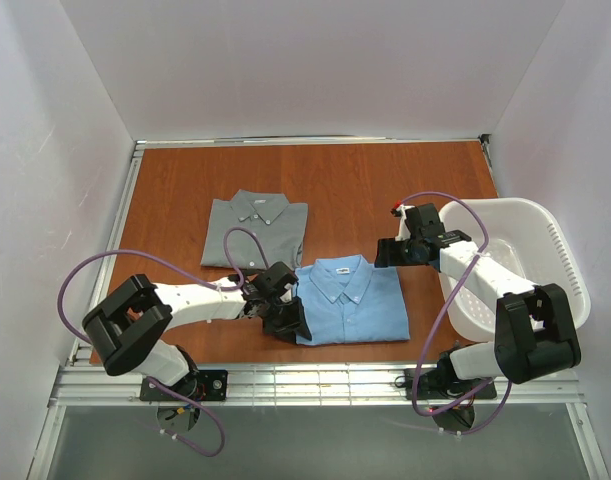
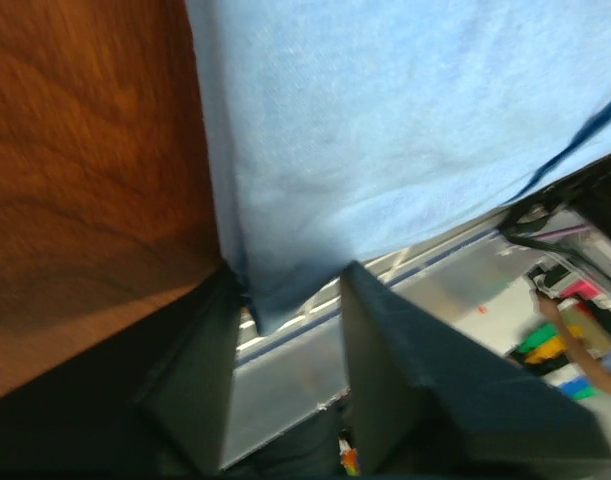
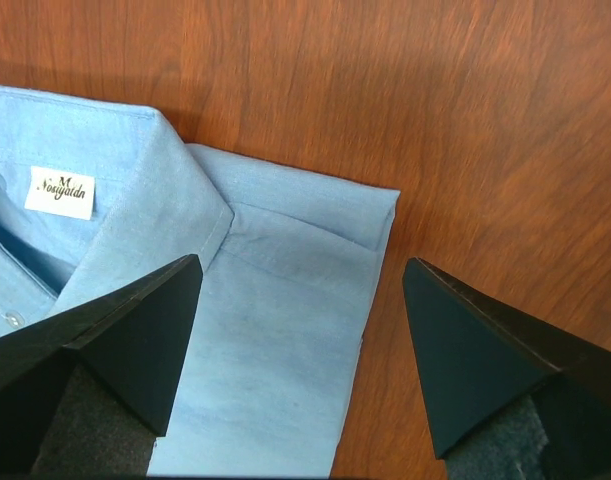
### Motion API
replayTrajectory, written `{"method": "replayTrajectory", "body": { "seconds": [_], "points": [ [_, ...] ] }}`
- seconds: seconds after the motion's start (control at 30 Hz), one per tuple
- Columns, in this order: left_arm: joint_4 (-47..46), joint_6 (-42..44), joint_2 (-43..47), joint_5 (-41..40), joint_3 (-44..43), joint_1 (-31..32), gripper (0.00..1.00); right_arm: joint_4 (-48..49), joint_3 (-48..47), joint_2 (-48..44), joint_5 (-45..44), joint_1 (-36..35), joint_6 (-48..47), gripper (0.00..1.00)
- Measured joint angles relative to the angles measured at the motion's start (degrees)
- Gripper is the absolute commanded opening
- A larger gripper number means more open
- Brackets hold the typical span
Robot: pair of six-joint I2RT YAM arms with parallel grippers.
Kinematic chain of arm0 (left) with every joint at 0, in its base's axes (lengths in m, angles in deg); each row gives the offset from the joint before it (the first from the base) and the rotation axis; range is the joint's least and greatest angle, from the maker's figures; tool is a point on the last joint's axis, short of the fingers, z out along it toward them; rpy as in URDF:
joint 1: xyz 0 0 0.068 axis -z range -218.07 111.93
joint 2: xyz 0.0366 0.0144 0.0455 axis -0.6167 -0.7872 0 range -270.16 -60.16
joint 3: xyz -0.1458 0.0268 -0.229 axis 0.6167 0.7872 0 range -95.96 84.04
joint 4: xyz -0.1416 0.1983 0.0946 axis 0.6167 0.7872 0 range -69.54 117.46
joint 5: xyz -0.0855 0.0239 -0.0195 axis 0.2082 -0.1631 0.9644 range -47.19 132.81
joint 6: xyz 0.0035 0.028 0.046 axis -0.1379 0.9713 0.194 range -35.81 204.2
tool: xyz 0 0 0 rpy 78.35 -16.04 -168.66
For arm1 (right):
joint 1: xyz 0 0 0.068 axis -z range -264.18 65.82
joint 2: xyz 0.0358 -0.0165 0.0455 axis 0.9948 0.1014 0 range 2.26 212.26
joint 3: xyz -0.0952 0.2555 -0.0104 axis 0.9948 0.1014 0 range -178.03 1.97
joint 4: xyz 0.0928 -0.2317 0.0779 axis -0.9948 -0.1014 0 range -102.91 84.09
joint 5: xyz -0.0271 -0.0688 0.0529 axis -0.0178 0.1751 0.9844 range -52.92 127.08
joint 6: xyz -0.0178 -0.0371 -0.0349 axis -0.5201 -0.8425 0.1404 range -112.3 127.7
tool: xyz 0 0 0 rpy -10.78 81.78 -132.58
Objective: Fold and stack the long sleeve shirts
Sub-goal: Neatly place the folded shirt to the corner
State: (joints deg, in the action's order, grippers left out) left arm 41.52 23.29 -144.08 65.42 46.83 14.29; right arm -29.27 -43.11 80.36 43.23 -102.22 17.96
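Observation:
The blue shirt's edge lies flat below the right gripper and between its open fingers, so the robot should lower that gripper onto the blue shirt's far corner (image 1: 391, 271) (image 3: 373, 222) beside the collar and close it.
The light blue shirt (image 1: 350, 300) lies folded, collar up, on the wooden table near the front edge. The grey-green shirt (image 1: 253, 228) lies folded behind it to the left. My left gripper (image 1: 285, 320) is at the blue shirt's near left corner. In the left wrist view the gripper (image 2: 290, 275) is open, and the shirt's corner (image 2: 270, 295) hangs between the fingertips, against the left finger. My right gripper (image 1: 393, 250) hovers over the blue shirt's far right corner. In the right wrist view it (image 3: 300, 265) is open wide above the shoulder fold (image 3: 285, 300), beside the collar (image 3: 135, 200).
A white laundry basket (image 1: 560, 250) stands at the right edge of the table, just behind my right arm. The table's metal front rail (image 1: 315, 380) runs just below the blue shirt. White walls close in the left, back and right.

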Motion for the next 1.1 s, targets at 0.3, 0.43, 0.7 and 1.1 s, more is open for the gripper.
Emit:
{"method": "replayTrajectory", "body": {
  "seconds": [0.3,0.43,0.7,1.1],
  "points": [
    [1.22,-0.02,-0.13,-1.38,0.09,0.07,0.19,2.19,0.0,3.82,0.02,0.72,-0.17,0.77],
    [1.62,0.0,-0.13,-2.23,0.07,0.13,0.15,2.45,0.04,6.97,0.13,0.72,-0.28,0.77],
    [2.54,0.55,-0.13,-2.91,-0.33,0.26,0.15,3.8,0.68,8.02,0.28,0.74,-1.01,0.68],
    [4.33,1.46,-0.13,-3.82,-1.25,0.26,0.13,5.42,1.38,8.24,3.28,1.22,-2.99,0.58]
  ]
}}
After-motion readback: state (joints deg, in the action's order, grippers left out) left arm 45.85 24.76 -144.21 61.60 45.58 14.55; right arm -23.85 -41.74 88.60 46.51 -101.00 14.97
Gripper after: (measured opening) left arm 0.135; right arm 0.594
